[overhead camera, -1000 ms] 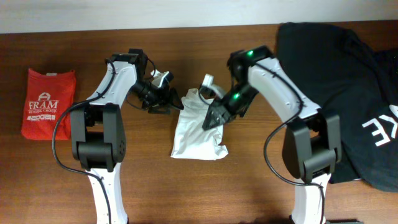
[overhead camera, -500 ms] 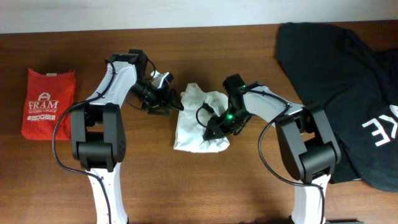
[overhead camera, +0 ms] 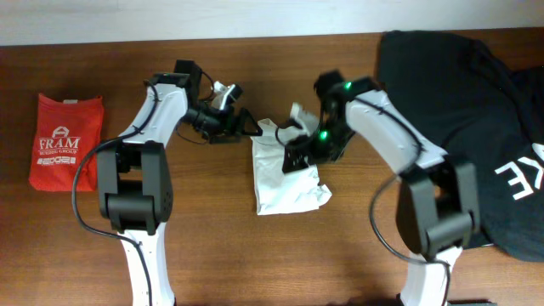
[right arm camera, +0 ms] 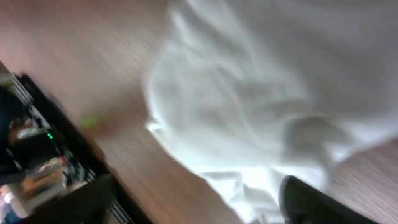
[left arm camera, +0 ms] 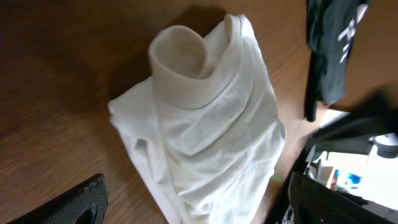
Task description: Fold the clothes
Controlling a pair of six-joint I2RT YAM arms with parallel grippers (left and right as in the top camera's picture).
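Observation:
I should next bring my left gripper down and toward the right in the overhead view, onto the T-shirt's rolled collar (overhead camera: 269, 133) (left arm camera: 180, 65). My left gripper needs to go there because the collar is below it and on that side.
The clothes, a white T-shirt (overhead camera: 285, 178), lie crumpled in a loose pile at the table's middle. Its rolled collar (left arm camera: 180, 65) shows in the left wrist view. My left gripper (overhead camera: 244, 125) hovers at the pile's upper left edge, open. In its wrist view the left gripper (left arm camera: 196, 186) has its fingers spread wide on either side of the cloth (left arm camera: 214, 130), holding nothing. My right gripper (overhead camera: 297, 155) is over the pile's upper right part, also open. The blurred right wrist view shows the right gripper (right arm camera: 198, 185) above the white fabric (right arm camera: 267, 81), fingers apart.
A small red folded shirt (overhead camera: 66, 140) printed "FRAM" lies at the far left. A big black garment (overhead camera: 476, 127) with white lettering covers the right side of the table, and part of the black garment (left arm camera: 329, 50) shows in the left wrist view.
Both grippers have opened and the right one has let go of the white shirt. The pile has shifted slightly right and toward the front. The left gripper moved a little up and right.

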